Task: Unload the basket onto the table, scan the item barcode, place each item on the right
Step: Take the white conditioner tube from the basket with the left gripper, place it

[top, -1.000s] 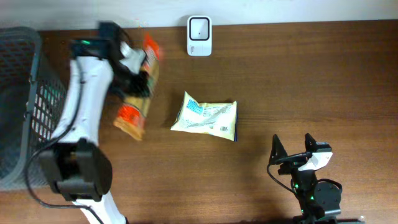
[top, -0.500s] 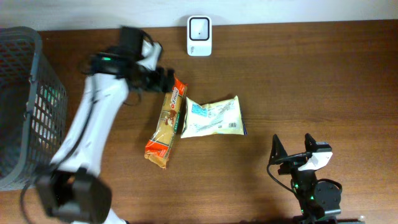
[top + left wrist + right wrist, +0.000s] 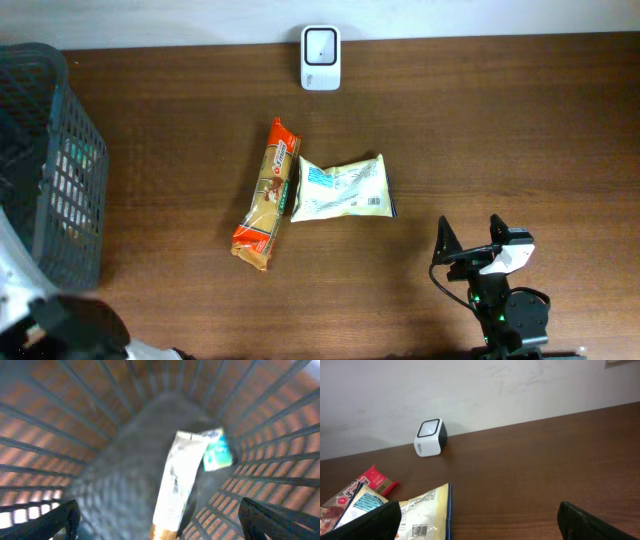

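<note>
The white tube is on the bottom of the basket below my left gripper, so I will lower my open fingers to either side of the tube's body near its cap (image 3: 169, 504), which points between them.
The white barcode scanner (image 3: 321, 58) stands at the table's far edge and shows in the right wrist view as scanner (image 3: 430, 437). An orange snack packet (image 3: 267, 195) lies mid-table, touching a white-and-yellow pouch (image 3: 345, 188) whose barcode faces up. My left gripper (image 3: 160, 525) is open over the inside of the grey wire basket (image 3: 100, 435), above a white tube (image 3: 182, 485) with a gold-brown cap lying on its floor beside a separate teal item. My right gripper (image 3: 470, 235) stands open and empty at the near right, facing the pouch (image 3: 420, 510) and the packet (image 3: 360, 490).
The basket (image 3: 45, 160) stands at the table's left edge. My left arm (image 3: 30, 300) is a blur at the near left corner. A pale wall runs behind the scanner.
My left gripper opened and let go of the orange packet, which now lies beside the pouch. The left arm swung back left over the basket. The pouch shifted slightly right.
</note>
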{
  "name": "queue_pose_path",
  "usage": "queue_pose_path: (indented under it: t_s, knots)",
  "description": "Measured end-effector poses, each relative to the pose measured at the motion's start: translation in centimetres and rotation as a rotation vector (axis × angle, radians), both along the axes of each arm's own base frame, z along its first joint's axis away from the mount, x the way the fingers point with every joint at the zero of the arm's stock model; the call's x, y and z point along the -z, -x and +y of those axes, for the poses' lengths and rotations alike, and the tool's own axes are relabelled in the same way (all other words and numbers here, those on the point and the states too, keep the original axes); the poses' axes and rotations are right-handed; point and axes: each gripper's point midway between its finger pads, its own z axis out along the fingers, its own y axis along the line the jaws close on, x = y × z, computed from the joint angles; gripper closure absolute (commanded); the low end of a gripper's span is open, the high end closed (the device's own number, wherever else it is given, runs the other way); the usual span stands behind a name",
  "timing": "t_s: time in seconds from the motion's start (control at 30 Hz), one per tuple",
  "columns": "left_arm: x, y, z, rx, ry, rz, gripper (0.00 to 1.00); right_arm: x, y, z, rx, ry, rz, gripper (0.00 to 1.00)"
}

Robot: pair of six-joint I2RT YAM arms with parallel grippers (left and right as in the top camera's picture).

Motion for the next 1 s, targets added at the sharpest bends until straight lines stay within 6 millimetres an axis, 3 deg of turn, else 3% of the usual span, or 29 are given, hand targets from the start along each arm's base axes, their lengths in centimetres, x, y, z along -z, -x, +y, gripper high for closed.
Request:
queue_pose_path:
  t_s: [0.1, 0.23, 0.43, 0.5, 0.53, 0.6, 0.67, 0.83, 0.93, 1.0]
  knots:
    - [6.7, -1.4, 0.6, 0.031, 0.143, 0.099, 0.01, 0.0, 0.0, 0.0, 0.000, 0.000, 0.000, 0.01]
    - [14.0, -1.1, 0.2, 0.045, 0.292, 0.252, 0.01, 0.0, 0.0, 0.0, 0.000, 0.000, 0.000, 0.01]
    - [19.7, -1.6, -0.2, 0.193, 0.392, 0.331, 0.01, 0.0, 0.0, 0.0, 0.000, 0.000, 0.000, 0.01]
    - [21.7, -1.6, -0.2, 0.212, 0.423, 0.360, 0.16, 0.0, 0.0, 0.0, 0.000, -0.001, 0.000, 0.01]
    - [22.3, -1.5, -0.3, 0.221, 0.431, 0.368, 0.36, 0.0, 0.0, 0.0, 0.000, -0.001, 0.000, 0.01]
    - [23.1, -1.4, -0.6, 0.234, 0.452, 0.383, 0.65, 0.0, 0.0, 0.0, 0.000, -0.001, 0.000, 0.01]
    - [23.4, -1.5, -0.9, 0.243, 0.465, 0.383, 0.85, 0.0, 0.0, 0.0, 0.000, 0.000, 0.000, 0.01]
    - [22.6, -1.4, -1.0, 0.252, 0.468, 0.381, 0.96, 0.0, 0.0, 0.0, 0.000, -0.001, 0.000, 0.01]
    - [22.0, -0.4, -1.6, 0.246, 0.505, 0.432, 0.97, 0.0, 0.0, 0.0, 0.000, -0.001, 0.000, 0.01]
    - [19.5, -0.7, -1.3, 0.244, 0.514, 0.446, 0.96, 0.0, 0.0, 0.0, 0.000, -0.001, 0.000, 0.01]
